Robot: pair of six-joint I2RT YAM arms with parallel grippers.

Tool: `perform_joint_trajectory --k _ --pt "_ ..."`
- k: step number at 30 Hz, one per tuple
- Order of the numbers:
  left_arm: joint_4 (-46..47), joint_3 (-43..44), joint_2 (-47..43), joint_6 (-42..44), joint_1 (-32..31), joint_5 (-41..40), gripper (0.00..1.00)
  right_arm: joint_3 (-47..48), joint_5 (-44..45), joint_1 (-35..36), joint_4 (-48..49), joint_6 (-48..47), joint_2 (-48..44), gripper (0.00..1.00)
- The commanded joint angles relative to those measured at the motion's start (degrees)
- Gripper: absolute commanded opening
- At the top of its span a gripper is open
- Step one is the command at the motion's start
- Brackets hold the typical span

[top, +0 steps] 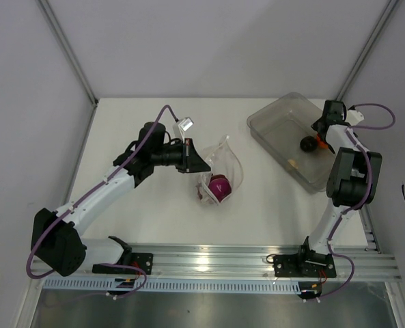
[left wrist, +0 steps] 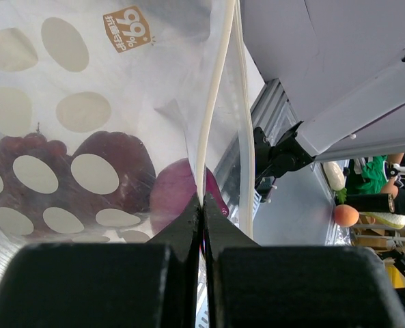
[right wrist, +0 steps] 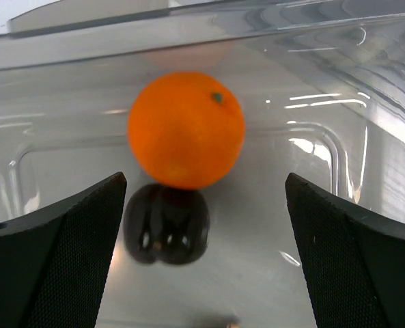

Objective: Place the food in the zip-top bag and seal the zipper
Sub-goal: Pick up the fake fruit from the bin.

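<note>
The orange ball [top: 322, 141] [right wrist: 186, 130] is ahead of my right gripper's fingers, so my right gripper will go down toward the side of the bin until its fingers are around the ball.
The clear zip-top bag [top: 224, 167] lies at mid-table with its mouth held up. My left gripper [top: 197, 158] is shut on the bag's mouth edge; in the left wrist view the fingers [left wrist: 203, 205] pinch the whitish zipper strip [left wrist: 212, 116]. Inside the bag are the purple-red onion-like ball [top: 220, 187] [left wrist: 175, 195], dark red grapes [left wrist: 24, 160] and a dark red-purple piece [left wrist: 117, 160]. My right gripper [top: 315, 137] [right wrist: 205, 178] is open inside the bin, with the orange ball [right wrist: 186, 130] and the dark plum-like ball [right wrist: 166, 225] just ahead of its fingers.
The rigid clear bin [top: 278, 123] stands at the back right, its wall [right wrist: 188, 34] close beyond the orange. Aluminium rails [top: 257, 263] run along the near table edge. White walls with corner posts enclose the table.
</note>
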Motion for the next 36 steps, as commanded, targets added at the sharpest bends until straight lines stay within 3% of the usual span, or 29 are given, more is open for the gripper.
perform_joint_trajectory --k 1,23,36 --pt "2.4 -0.3 -0.9 -0.4 0.1 1.6 0.01 2.6 1.1 -0.9 4.2 0.5 2.6 0.99" --pt "3.5 -0.6 0.7 -1.0 0.1 2.4 0.01 4.9 1.2 -2.0 3.5 -0.4 7.6 0.99" --pt "3.3 -0.7 0.4 -0.8 0.1 2.1 0.01 3.5 -0.6 -2.6 4.3 -0.3 8.2 0.83"
